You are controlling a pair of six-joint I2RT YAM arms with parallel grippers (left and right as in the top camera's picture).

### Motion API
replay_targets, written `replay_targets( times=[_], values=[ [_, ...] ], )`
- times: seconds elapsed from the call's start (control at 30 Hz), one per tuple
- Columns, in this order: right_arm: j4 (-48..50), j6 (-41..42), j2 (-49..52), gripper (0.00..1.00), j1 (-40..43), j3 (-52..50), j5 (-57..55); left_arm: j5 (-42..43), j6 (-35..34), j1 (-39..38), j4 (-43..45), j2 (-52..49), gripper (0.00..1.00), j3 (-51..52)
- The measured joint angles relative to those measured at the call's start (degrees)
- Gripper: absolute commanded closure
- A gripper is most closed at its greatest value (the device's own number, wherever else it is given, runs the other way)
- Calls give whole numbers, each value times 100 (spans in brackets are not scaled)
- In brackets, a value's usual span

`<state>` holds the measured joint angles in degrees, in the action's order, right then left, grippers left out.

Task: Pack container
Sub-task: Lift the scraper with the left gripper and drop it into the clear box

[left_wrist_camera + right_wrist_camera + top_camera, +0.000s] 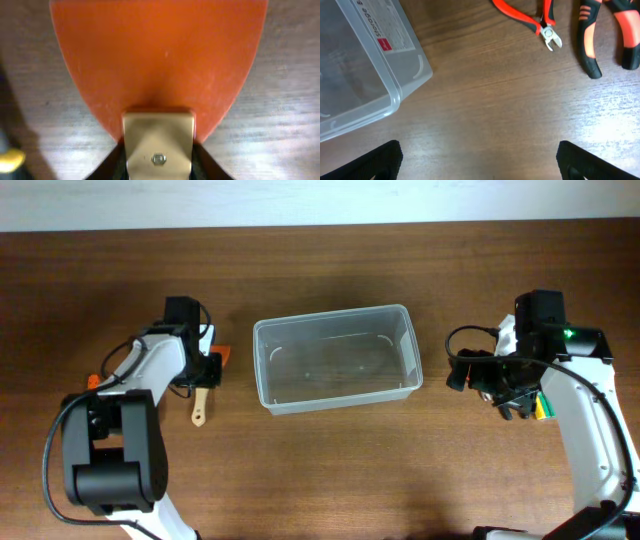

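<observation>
The scraper should be turned lengthwise and released inside the long empty container, after my left gripper next lifts over that container to its right in the overhead view.
The clear plastic container (338,396) stands empty at the table's middle; its corner shows in the right wrist view (367,75). My left gripper (203,368) is left of it, low over the table. It is shut on a scraper with an orange blade (160,55), its dark fingers against both sides of the tan neck (159,145). The wooden handle (200,410) sticks out towards the front. My right gripper (478,375) is open and empty over bare wood (480,150), right of the container.
Red-handled side cutters (532,17) and black-and-orange pliers (607,35) lie on the table beyond my right gripper. A yellow-green item (543,408) lies under the right arm. A small orange item (93,380) sits by the left arm.
</observation>
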<state>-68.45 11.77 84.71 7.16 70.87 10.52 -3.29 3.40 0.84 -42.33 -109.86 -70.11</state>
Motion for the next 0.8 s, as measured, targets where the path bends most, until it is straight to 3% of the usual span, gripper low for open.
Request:
replay_targets(
  times=[0.23,0.4,0.57,0.7,0.8],
  values=[
    [-35,-22,0,1,0,2,-2,-42,24,-118,-1836,-35,98,-2343],
    [-33,-22,0,1,0,2,-15,199,437,-651,-2400,46,98,-4336],
    [-35,-26,0,1,0,2,-13,420,1875,-1801,-2719,310,98,-5045],
    [-35,-20,0,1,0,2,-15,463,3416,-2658,-2940,334,98,-4846],
    [-35,-26,0,1,0,2,-15,459,4229,-2879,-2815,173,99,-4413]
  ],
)
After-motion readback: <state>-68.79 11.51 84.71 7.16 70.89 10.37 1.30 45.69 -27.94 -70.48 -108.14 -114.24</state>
